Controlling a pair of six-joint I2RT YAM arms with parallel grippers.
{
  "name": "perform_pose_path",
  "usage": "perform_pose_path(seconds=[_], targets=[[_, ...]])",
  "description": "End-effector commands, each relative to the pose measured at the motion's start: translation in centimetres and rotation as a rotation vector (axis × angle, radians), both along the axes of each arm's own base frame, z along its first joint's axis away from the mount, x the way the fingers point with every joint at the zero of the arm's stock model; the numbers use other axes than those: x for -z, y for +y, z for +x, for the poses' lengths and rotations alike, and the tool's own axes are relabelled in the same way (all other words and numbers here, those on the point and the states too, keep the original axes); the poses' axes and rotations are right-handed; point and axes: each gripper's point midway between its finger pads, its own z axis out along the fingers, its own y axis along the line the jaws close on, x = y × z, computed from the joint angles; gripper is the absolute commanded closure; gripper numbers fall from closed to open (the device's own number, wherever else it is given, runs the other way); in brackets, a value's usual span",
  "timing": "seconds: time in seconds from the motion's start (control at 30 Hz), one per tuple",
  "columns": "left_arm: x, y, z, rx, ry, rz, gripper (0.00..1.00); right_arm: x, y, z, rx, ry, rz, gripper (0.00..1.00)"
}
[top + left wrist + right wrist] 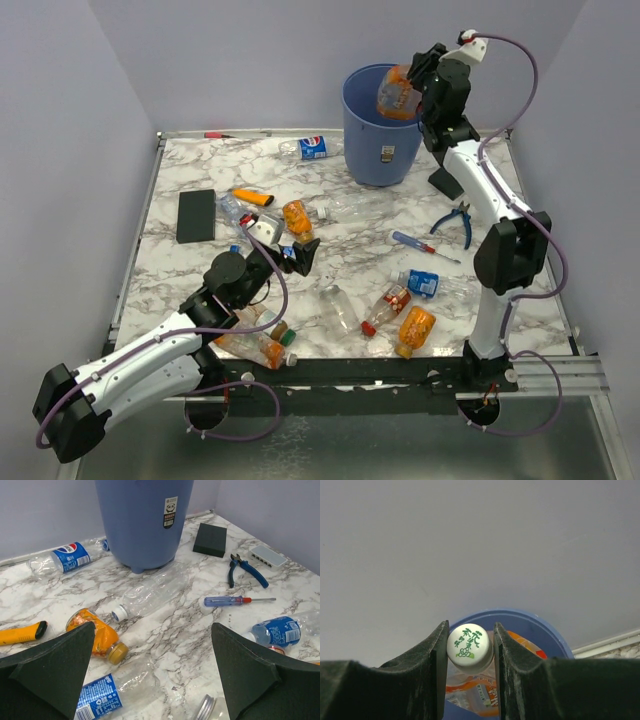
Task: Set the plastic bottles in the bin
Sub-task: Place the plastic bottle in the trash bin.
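My right gripper is to tilt downward first and then go lower over the blue bin's opening, because the orange-labelled bottle (pixel 398 97) still sticks up above the bin's rim.
My right gripper (pixel 470 630) is shut on the white cap of an orange-labelled plastic bottle (pixel 469 642), which hangs over the mouth of the blue bin (pixel 540 630). From above, that bottle (pixel 398 97) sits at the rim of the bin (pixel 383 130). My left gripper (pixel 152 630) stands open low over the table with nothing between its fingers. Just ahead of it lie a crushed orange bottle (pixel 92 632), a clear bottle (pixel 150 592) and a blue-labelled one (pixel 107 692). Several more bottles lie scattered, including a Pepsi bottle (pixel 313 147) and an orange one (pixel 415 328).
A flat black slab (pixel 196 215) lies at the left and a black block (pixel 210 540) lies right of the bin. Blue pliers (pixel 245 570), a screwdriver (pixel 235 600) and a yellow-handled tool (pixel 20 633) lie among the bottles. A white box (pixel 268 556) sits by the right wall.
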Motion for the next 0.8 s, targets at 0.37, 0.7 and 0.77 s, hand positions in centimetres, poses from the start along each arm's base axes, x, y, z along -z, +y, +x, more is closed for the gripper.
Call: perform_pose_path(seconds=[0.37, 0.7, 0.77], targets=[[0.3, -0.4, -0.1, 0.019, -0.002, 0.012, 0.01, 12.2, 4.7, 1.8, -0.229, 0.366, -0.025, 0.99], [0.5, -0.7, -0.1, 0.031, 0.004, 0.016, 0.01, 15.7, 5.4, 1.0, -0.281, 0.514, -0.054, 0.89], [0.6, -0.7, -0.2, 0.032, 0.006, 0.017, 0.01, 15.7, 5.5, 0.8, -0.287, 0.524, -0.055, 0.60]])
